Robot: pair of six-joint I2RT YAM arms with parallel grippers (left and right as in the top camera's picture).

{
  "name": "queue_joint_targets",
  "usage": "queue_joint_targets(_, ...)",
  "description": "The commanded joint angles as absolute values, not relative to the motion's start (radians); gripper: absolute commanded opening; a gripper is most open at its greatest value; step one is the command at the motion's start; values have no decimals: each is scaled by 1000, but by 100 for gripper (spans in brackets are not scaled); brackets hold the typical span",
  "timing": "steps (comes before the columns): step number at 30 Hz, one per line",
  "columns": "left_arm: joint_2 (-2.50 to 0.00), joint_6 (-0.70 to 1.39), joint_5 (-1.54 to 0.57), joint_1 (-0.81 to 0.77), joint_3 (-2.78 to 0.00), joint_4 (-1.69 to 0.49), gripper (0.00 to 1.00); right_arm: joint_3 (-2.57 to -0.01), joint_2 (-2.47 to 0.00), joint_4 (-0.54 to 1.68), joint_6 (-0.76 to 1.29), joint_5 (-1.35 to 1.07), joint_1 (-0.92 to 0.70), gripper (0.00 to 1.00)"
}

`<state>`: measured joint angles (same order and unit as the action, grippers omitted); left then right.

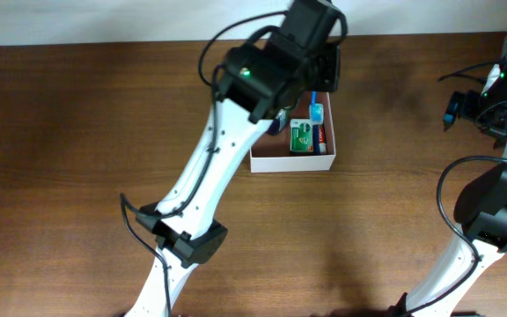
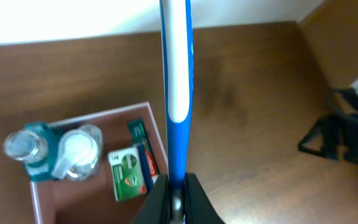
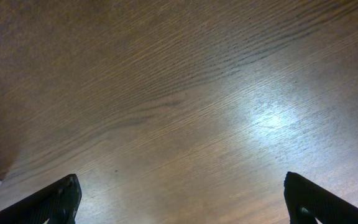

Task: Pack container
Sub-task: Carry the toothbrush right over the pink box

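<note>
The toothbrush is still above the container's rim, so the left gripper needs to go down next toward the green packet [image 1: 302, 136] and the red tube inside the container and let the toothbrush go there.
The container [image 1: 293, 161] is a square box with white walls and a pinkish-brown inside, at the table's middle back. It holds a green packet [image 1: 302, 136], a red tube and clear bottles [image 2: 73, 152]; its rim shows in the left wrist view [image 2: 157, 134]. My left gripper [image 2: 178, 199] is shut on a blue and white toothbrush [image 2: 177, 74] and holds it above the container's right edge. The toothbrush's tip shows overhead [image 1: 317, 110]. My right gripper [image 3: 182, 199] is open and empty over bare wood at the far right.
The right arm [image 1: 500, 97] stands at the table's right edge, well away from the box. The left arm's body [image 1: 271, 66] hides the box's back left part overhead. A white wall edge runs along the table's back.
</note>
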<state>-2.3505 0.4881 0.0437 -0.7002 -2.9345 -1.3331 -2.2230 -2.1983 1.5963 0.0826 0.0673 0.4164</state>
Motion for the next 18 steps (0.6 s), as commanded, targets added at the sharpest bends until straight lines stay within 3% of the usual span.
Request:
queue_joint_targets(1, -2350, 557, 96, -694, -2835, -1293, 1, -2217, -2162, 1596, 94, 80, 413, 98)
queue_joint_targets(18, -2351, 576, 91, -693, -2443, -981, 1, -2217, -2162, 1596, 94, 80, 413, 99)
